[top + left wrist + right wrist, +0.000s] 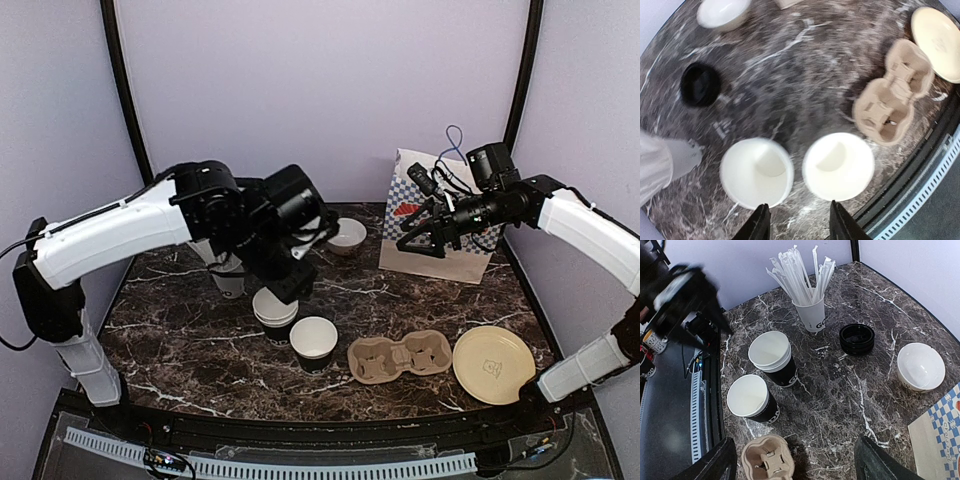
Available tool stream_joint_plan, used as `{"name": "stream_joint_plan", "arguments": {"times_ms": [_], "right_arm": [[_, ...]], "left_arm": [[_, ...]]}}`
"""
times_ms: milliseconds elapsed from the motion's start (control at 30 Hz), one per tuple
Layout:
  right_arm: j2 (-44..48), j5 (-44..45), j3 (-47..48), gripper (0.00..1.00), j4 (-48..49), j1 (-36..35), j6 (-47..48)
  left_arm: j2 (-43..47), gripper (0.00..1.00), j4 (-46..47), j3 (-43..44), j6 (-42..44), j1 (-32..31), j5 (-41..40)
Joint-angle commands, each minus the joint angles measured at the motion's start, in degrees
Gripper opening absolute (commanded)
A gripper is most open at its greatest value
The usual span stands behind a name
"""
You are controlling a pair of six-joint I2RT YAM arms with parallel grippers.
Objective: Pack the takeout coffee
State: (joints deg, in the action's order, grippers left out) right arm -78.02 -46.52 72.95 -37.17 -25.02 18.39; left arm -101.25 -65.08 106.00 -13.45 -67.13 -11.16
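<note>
Next, my left gripper should lower its fingers to its left in the top view onto the top cup's near rim, since the cup's rim lies lidless.
Two takeout coffee items stand lidless at the table's front middle: a stack of black cups (274,310) (756,171) (771,357) and a single black cup (313,340) (838,165) (751,399), all white inside. A stack of black lids (700,84) (856,338) lies farther back. My left gripper (290,285) (799,223) hovers above the two cups, open, with nothing between its fingers. My right gripper (418,243) (797,467) hangs open and empty in front of the paper bag (440,225).
A brown two-cup carrier (400,356) (893,91) (767,458) lies right of the single cup, with a beige plate (493,364) (940,42) beyond it. A white bowl (347,235) (920,366) and a white cup of wrapped straws (810,310) stand at the back.
</note>
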Motion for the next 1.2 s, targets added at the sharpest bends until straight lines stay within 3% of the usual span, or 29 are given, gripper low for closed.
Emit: {"name": "stream_joint_plan", "arguments": {"times_ms": [0,167,600,867,933,1167], "right_arm": [[-0.42,-1.09,1.01,0.81,0.82,0.05,0.25],[-0.88,-1.39,1.05,0.81,1.15,0.05,-0.09],[0.05,-1.17,-0.54,0.81,1.7,0.05,-0.38],[-0.17,-1.44,-0.45,0.81,1.88,0.05,-0.63],[-0.26,-1.49,-0.35,0.81,1.96,0.05,-0.68],[-0.56,-1.38,-0.48,0.81,2.16,0.05,-0.68]], "left_arm": [[6.97,0.43,-2.46,-8.77,-13.45,8.9,0.83],[8.83,0.46,4.37,-17.05,-17.52,13.13,2.95],[5.53,0.44,10.64,-24.1,-19.41,19.25,3.96],[3.84,0.29,12.31,-24.51,-18.69,20.21,5.71],[3.79,0.2,12.23,-24.45,-18.56,20.2,6.63],[6.45,0.01,9.24,-25.22,-19.07,20.21,6.74]]}}
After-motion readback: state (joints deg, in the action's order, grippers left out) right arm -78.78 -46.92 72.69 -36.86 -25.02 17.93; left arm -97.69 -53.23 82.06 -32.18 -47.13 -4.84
